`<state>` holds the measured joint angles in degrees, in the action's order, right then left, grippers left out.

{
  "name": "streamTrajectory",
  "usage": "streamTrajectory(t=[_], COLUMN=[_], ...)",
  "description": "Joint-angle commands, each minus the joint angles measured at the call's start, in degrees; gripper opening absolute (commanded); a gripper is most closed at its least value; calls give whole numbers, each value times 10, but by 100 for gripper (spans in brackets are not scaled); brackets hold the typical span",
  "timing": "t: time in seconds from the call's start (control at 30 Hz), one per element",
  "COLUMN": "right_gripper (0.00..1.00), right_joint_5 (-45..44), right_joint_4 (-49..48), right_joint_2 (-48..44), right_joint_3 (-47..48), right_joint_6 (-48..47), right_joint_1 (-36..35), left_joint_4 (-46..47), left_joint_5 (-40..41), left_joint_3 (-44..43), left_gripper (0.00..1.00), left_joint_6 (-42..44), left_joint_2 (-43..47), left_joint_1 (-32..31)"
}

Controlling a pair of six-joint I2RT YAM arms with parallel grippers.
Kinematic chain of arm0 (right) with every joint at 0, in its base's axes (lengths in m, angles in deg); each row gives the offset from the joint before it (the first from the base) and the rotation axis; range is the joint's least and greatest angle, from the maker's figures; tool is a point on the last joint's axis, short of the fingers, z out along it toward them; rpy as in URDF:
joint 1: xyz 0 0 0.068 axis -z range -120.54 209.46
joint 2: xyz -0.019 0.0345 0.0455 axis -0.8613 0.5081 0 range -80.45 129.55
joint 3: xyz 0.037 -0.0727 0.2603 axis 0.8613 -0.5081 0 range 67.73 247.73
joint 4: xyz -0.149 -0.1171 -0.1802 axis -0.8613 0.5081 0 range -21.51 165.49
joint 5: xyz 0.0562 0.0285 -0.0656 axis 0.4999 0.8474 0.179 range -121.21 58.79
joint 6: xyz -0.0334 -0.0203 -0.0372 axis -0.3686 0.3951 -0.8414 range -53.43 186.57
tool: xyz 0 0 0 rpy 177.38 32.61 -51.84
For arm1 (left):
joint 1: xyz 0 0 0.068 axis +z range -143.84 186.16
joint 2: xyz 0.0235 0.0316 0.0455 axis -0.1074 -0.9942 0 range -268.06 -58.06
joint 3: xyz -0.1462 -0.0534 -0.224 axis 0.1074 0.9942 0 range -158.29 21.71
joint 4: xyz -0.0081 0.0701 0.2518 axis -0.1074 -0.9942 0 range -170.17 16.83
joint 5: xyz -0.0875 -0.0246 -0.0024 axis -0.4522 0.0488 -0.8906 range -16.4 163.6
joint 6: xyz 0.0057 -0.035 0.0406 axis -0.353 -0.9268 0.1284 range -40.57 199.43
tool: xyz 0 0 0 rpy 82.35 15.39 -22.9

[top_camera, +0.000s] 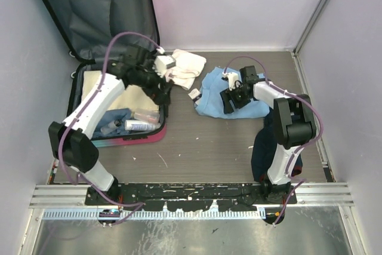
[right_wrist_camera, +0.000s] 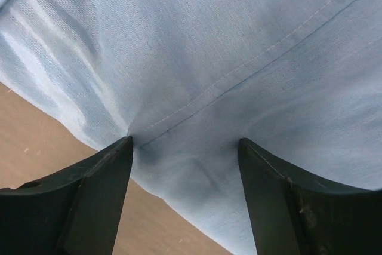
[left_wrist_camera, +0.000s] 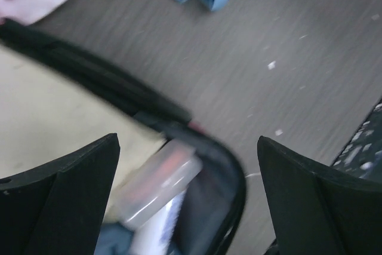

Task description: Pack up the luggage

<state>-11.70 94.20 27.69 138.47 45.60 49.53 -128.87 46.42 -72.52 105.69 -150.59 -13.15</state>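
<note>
I will next move my left gripper across to the right in the top view and down onto the blue cloth's edge facing the case (top_camera: pixel 206 91), which lies below.
The luggage (top_camera: pixel 128 140) lies open at the left, its dark grey lined lid (top_camera: pixel 95 10) standing up at the back. Its base holds a cream cloth (top_camera: pixel 107 91), a blue item and small tubes (top_camera: pixel 138 125). My left gripper (top_camera: pixel 162 92) hovers open and empty over the case's right rim (left_wrist_camera: pixel 107 85); in the left wrist view (left_wrist_camera: pixel 188 141) a clear tube (left_wrist_camera: pixel 158 183) lies below it. My right gripper (top_camera: pixel 230 101) is open with its tips pressed onto a light blue cloth (top_camera: pixel 239 108), straddling a fold of the cloth (right_wrist_camera: pixel 209 58) in the right wrist view (right_wrist_camera: pixel 185 147).
A white cloth (top_camera: pixel 182 67) lies on the table between the case and the blue cloth. A dark navy cloth heap (top_camera: pixel 262 147) sits by the right arm's base. Grey walls close in on the left, back and right.
</note>
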Motion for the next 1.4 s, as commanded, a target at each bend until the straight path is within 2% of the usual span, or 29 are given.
streamTrajectory(t=[0.0, 0.1, 0.23, 0.37, 0.5, 0.67, 0.8, 0.87, 1.03, 1.27, 1.37], right_gripper=[79, 86, 91, 98, 100, 100, 99, 99, 92, 76, 68], right_joint_5=[53, 71, 52, 34, 13, 3, -56, -57, -25, 26, 42], right_joint_4=[64, 69, 79, 91, 96, 85, 89, 97, 124, 139, 136], right_joint_2=[-67, -98, -97, -59, -5, 59, 110, 125, 134, 133, 135], right_joint_3=[15, 45, 78, 109, 152, 203, 238, 240, 224, 187, 180], right_joint_6=[7, 37, 85, 113, 125, 129, 128, 122, 97, 120, 135], right_joint_1=[16, 43, 98, 155, 187, 190, 191, 187, 156, 139, 139], left_joint_4=[148, 187, 241, 268, 274, 324, 337, 346, 356, 381, 393], left_joint_5=[-10, -6, 104, 184, 206, 218, 208, 215, 210, 141, 112], left_joint_3=[27, 22, -7, -53, -108, -110, -115, -109, -118, -154, -159], left_gripper=[99, 98, 98, 98, 98, 98, 98, 98, 98, 99, 89], left_joint_6=[-246, -350, -456, -529, -525, -513, -506, -505, -522, -534, -540], left_joint_2=[-20, -72, -132, -205, -275, -317, -339, -346, -375, -437, -459], left_joint_1=[-71, -108, -143, -150, -157, -157, -158, -158, -157, -177, -182])
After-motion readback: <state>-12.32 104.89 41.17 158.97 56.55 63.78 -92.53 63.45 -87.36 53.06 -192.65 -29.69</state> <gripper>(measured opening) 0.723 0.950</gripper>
